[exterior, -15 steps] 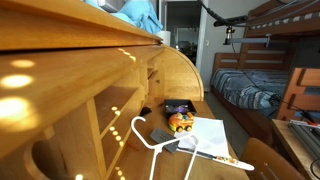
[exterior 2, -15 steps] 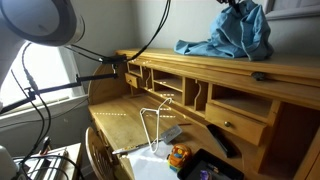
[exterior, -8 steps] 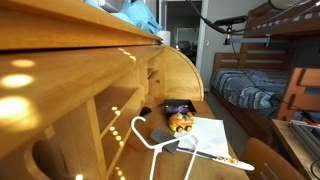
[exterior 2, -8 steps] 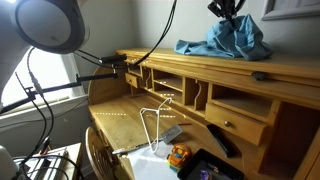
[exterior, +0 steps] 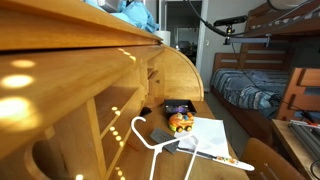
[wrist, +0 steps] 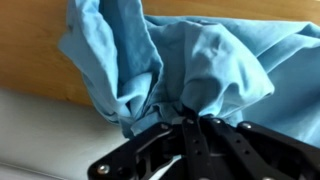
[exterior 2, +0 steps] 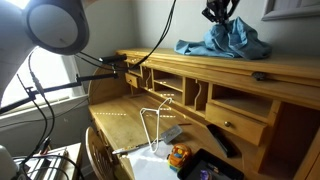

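Part of the cloth still rests on the desk top toward the hanger's side. My gripper will next turn and carry the pinched fold along the desk top that way.
A light blue cloth lies bunched on the flat top of a wooden roll-top desk. It also shows in an exterior view at the desk top's edge. My gripper is right above it and shut on a pinched fold. In the wrist view the black fingers are closed together on the cloth, which hangs in folds over the wood. Part of the cloth still rests on the desk top.
On the desk surface below lie a white wire hanger, an orange toy, white papers and a dark tray. A small black object sits on the desk top. A round robot arm joint stands near one camera and a bunk bed behind.
My gripper has come down and to the left with the cloth in it. The cloth's raised peak now sits lower and the bunch spreads wider on the desk top.
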Tool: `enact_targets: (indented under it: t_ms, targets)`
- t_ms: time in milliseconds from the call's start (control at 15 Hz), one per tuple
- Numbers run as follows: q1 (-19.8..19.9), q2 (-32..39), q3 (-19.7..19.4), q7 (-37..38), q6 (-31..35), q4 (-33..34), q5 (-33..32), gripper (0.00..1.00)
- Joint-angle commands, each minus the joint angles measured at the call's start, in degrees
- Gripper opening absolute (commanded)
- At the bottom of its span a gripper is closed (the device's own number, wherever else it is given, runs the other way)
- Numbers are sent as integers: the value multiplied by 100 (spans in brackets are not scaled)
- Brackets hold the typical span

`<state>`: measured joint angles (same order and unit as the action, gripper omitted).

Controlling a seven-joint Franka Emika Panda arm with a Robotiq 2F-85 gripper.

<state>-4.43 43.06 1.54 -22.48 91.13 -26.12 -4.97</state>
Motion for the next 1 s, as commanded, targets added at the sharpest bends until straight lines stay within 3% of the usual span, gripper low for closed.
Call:
enact_targets:
  t_ms: [0,400,933]
  targets:
    - [-558,122,-74,-579,-59,85,-396,1]
    - [-1326,235,-59,-1431,73,66,-835,1]
    - [-1942,418,-41,-2282,74,52,-937,1]
